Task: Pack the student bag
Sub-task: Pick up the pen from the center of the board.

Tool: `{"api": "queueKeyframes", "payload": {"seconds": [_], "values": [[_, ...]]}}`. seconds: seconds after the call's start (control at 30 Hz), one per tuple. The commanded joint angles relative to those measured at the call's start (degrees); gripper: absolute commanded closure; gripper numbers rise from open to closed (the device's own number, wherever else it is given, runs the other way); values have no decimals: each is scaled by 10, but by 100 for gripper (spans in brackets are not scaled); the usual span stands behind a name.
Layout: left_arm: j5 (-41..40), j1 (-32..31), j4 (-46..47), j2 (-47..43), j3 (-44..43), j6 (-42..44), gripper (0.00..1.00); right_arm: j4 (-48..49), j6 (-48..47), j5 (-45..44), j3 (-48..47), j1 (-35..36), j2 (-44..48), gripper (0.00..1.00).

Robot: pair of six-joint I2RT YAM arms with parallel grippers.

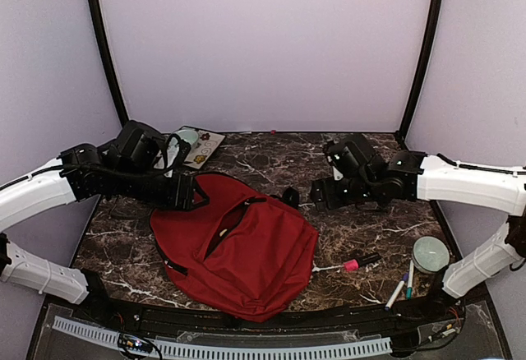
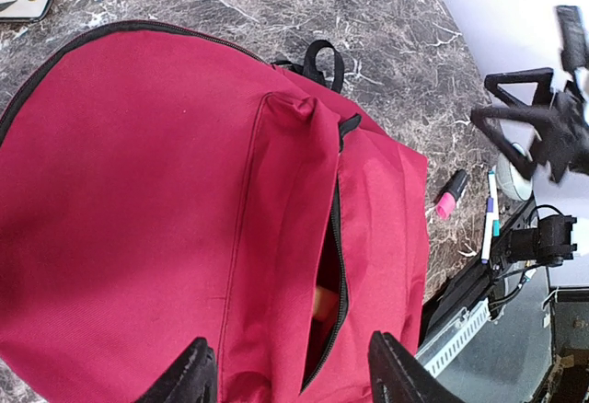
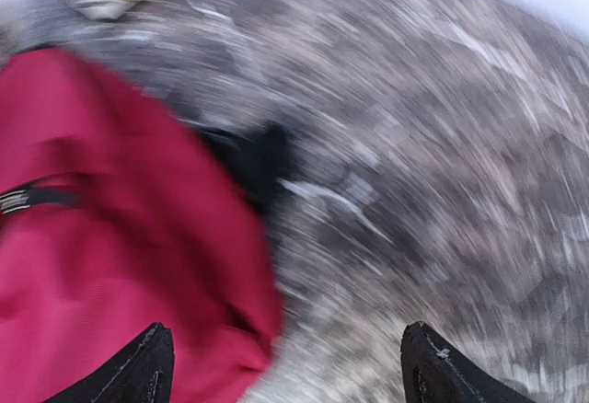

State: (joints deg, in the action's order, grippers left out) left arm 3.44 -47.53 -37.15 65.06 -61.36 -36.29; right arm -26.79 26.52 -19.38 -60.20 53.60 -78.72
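Observation:
My right gripper is about to move back and to the right in the top view, then down onto the pink highlighter's black end (image 1: 368, 259). The highlighter is outside the bag (image 1: 238, 249).
The student bag (image 1: 238, 249), a large dark-red backpack, lies flat in the middle of the table with its black zipper partly open. In the left wrist view the zipper slit (image 2: 339, 265) gapes and something orange (image 2: 324, 304) shows inside the student bag (image 2: 138, 191). My left gripper (image 1: 196, 194) hovers over the bag's upper left; its jaws (image 2: 290, 366) stand open with nothing between them. My right gripper (image 1: 317, 190) is above the bare table just right of the bag's top loop (image 1: 289, 196). The right wrist view is motion-blurred, with the gripper (image 3: 287, 366) open and empty beside the bag (image 3: 110, 237).
A pink highlighter (image 1: 352, 265) and pens (image 1: 403, 286) lie to the right of the bag. A pale round bowl (image 1: 431, 253) sits at the right edge. A picture notebook (image 1: 197, 145) lies at the back left, behind the left arm.

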Motion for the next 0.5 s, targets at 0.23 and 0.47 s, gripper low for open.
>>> {"api": "queueKeyframes", "payload": {"seconds": [0.23, 0.47], "values": [[7, -2, 14, 13, -2, 6, 42, -347, 321, 22, -11, -83, -16, 15], [13, -1, 5, 16, -4, 9, 42, -358, 346, 124, 51, -141, -54, 16]]}}
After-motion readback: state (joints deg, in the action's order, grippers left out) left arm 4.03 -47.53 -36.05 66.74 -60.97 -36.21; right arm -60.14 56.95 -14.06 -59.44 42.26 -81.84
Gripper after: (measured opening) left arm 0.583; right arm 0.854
